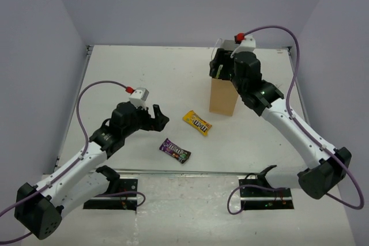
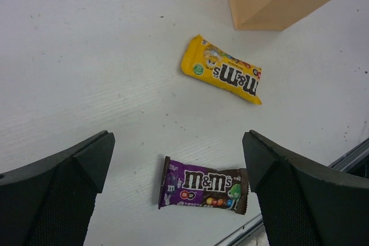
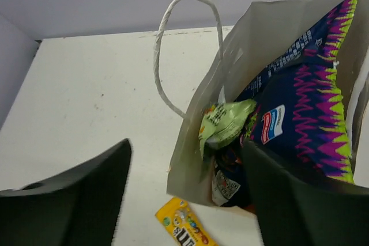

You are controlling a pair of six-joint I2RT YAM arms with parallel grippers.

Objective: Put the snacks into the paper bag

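The left gripper should go down and back next and close on the purple end (image 1: 166,144) (image 2: 169,184) of the dark purple candy bar, because that end is nearest the gripper.
The tan paper bag (image 1: 222,99) stands at the table's back, right of centre. In the right wrist view its mouth (image 3: 199,142) is open and holds the large purple chip bag (image 3: 305,108) and the small green packet (image 3: 225,122); the red bag is not clearly visible. My right gripper (image 1: 222,68) hovers over the bag top, open and empty (image 3: 187,159). The yellow M&M's pack (image 1: 197,122) lies on the table in front of the bag (image 2: 222,70). The dark purple candy bar (image 1: 175,150) lies nearer (image 2: 204,185). My left gripper (image 1: 158,118) is open, above and left of it (image 2: 176,142).
A white cord handle (image 3: 184,44) droops over the bag's left side. Purple cables arc over both arms. The table's near edge with a metal rail (image 2: 346,156) runs just past the dark purple candy bar. Grey walls enclose the back and sides.
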